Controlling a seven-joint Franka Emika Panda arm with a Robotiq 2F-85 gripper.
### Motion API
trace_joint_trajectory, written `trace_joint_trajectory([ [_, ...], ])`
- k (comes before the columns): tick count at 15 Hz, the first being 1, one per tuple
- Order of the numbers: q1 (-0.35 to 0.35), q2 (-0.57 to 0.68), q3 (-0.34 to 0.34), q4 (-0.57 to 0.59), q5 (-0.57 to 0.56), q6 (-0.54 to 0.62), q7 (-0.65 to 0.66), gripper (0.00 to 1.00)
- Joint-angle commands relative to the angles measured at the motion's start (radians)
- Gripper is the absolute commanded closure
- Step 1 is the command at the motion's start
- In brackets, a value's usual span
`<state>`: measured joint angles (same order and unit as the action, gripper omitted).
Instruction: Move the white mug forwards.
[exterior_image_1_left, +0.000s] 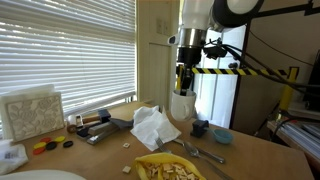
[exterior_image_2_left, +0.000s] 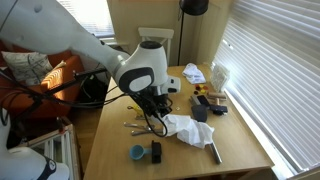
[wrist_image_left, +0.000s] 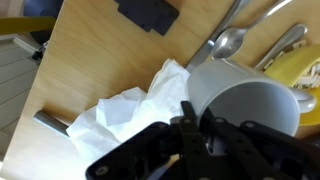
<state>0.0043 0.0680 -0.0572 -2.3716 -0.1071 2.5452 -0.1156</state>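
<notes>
Next, my gripper comes down toward the bare wood (exterior_image_1_left: 192, 138) beside the black object and releases the rim of the white mug (exterior_image_1_left: 181, 106) there, because the mug still hangs in the air.
The white mug (exterior_image_1_left: 181, 106) hangs in the air above the wooden table (exterior_image_1_left: 105, 155), held by its rim. In the wrist view the white mug (wrist_image_left: 245, 100) tilts with its opening towards the camera, and one finger is inside the wall and one outside. My gripper (wrist_image_left: 190, 122) is shut on that rim. It also shows in an exterior view (exterior_image_1_left: 183, 82), right above the mug. In an exterior view (exterior_image_2_left: 153, 105) the arm hides most of the mug.
Crumpled white tissue paper (exterior_image_1_left: 152, 126) (wrist_image_left: 120, 115) lies just below and beside the mug. A small blue bowl (exterior_image_1_left: 222, 135), a yellow cloth bag with small tiles, cutlery (wrist_image_left: 230, 42) and a black object (wrist_image_left: 148, 12) lie nearby. Window blinds are behind.
</notes>
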Motion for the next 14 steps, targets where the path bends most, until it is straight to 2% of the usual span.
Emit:
trace_joint_trajectory([
  [1,-0.038,-0.088,0.012,-0.099,0.060,-0.019,-0.266,0.97],
  [3,-0.052,-0.099,0.005,-0.126,0.102,-0.015,-0.405,0.97],
  [4,-0.040,-0.038,0.008,-0.079,0.050,-0.004,-0.275,0.90],
  [7,-0.050,-0.054,0.003,-0.105,0.075,-0.004,-0.363,0.90],
  [8,-0.049,-0.039,0.002,-0.101,0.065,0.012,-0.353,0.97],
  [14,-0.061,0.100,0.021,-0.070,0.081,0.130,-0.388,0.97],
])
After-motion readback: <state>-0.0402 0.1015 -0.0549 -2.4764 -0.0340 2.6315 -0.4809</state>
